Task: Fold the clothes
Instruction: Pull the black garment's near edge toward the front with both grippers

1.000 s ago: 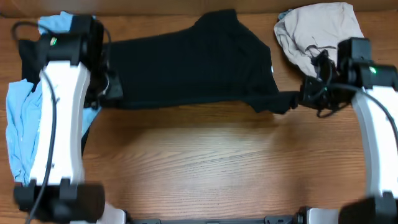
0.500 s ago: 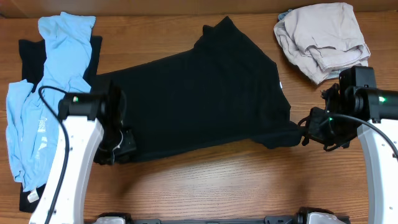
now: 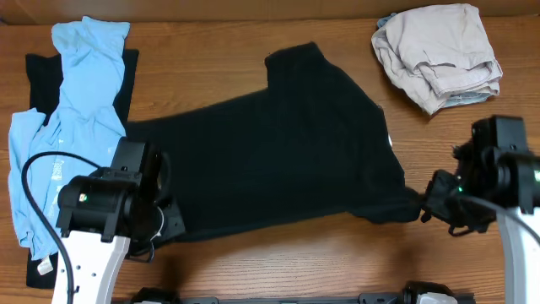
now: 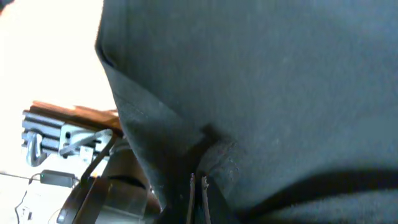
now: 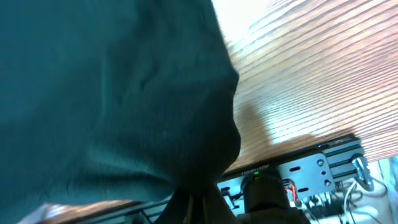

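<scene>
My left gripper holds a corner of the shirt [image 3: 278,148], which lies spread with its held corners raised. My left gripper needs to move down toward the table by the table's bare front edge [image 3: 183,251] and let go of that corner.
A black shirt [image 3: 278,148] lies spread across the middle of the wooden table. My left gripper [image 3: 169,224] is shut on its lower left corner; the left wrist view shows the black cloth [image 4: 261,87] pinched between the closed fingers [image 4: 199,199]. My right gripper [image 3: 426,207] is shut on the shirt's lower right corner; the right wrist view shows the cloth [image 5: 112,93] bunched into the closed jaws [image 5: 196,208].
A light blue garment [image 3: 59,127] lies over a dark one at the left edge. A beige garment [image 3: 439,51] lies crumpled at the back right. Bare wood [image 3: 295,262] shows along the front edge.
Both grippers have pulled the black shirt toward the front of the table, holding its corners. The shirt now lies lower and more spread out.
</scene>
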Robot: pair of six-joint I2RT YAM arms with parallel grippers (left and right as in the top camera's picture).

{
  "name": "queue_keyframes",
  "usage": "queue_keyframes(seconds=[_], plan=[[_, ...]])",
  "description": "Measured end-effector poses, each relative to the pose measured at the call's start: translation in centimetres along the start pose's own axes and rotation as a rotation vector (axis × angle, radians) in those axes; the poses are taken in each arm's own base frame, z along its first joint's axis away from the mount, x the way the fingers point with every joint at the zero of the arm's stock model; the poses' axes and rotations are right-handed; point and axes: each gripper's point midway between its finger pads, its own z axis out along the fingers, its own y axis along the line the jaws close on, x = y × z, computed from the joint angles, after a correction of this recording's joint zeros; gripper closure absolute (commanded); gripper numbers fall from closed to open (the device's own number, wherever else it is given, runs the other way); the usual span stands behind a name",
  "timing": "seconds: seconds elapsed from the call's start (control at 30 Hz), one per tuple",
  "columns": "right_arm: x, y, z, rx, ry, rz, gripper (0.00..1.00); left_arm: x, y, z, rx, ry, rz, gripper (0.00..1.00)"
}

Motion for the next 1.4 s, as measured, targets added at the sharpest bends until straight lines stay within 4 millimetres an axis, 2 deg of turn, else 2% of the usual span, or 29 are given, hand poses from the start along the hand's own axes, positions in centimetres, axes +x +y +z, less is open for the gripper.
queue_keyframes(seconds=[0.13,0.3,0.5,0.63,0.8,0.9,1.07,1.2,1.27,1.3,1.37,1.4], plan=[[-0.1,-0.3,-0.3,0.010,-0.034,0.010,0.96,-0.1,0.0,0.1,-0.001,-0.005,-0.008,0.96],[-3.0,0.9,0.6,-0.021,-0.070,-0.009,0.96,-0.3,0.0,1.1,-0.003,-0.003,-0.022,0.96],[-6.2,2.3,2.4,-0.052,-0.081,-0.064,0.96,-0.1,0.4,4.2,-0.026,0.036,-0.065,0.96],[-7.9,3.3,4.3,-0.049,-0.059,-0.110,0.96,0.0,0.5,6.3,-0.032,0.051,-0.092,0.96],[-9.8,5.8,7.6,-0.049,-0.027,-0.193,0.96,-0.5,0.4,8.3,-0.022,0.032,-0.122,0.96],[-10.7,6.9,9.8,-0.045,-0.005,-0.223,0.96,-1.4,0.0,8.9,-0.004,-0.001,-0.132,0.96],[-12.4,7.7,12.8,-0.041,0.009,-0.230,0.96,-2.5,0.0,9.6,-0.019,-0.031,-0.150,0.95],[-14.0,8.4,14.4,-0.052,-0.018,-0.235,0.95,-3.0,0.4,10.2,-0.062,-0.022,-0.164,0.86],[-14.7,8.7,15.3,-0.056,-0.028,-0.237,0.84,-3.0,0.6,10.5,-0.082,-0.015,-0.165,0.78],[-15.0,8.8,15.6,-0.057,-0.033,-0.239,0.75,-3.1,0.8,10.8,-0.103,-0.006,-0.167,0.69],[-15.5,9.0,16.3,-0.060,-0.041,-0.242,0.35,-3.2,1.0,11.2,-0.128,0.008,-0.166,0.29],[-15.6,9.0,16.4,-0.060,-0.043,-0.242,0.25,-3.2,1.1,11.5,-0.139,0.015,-0.167,0.20]])
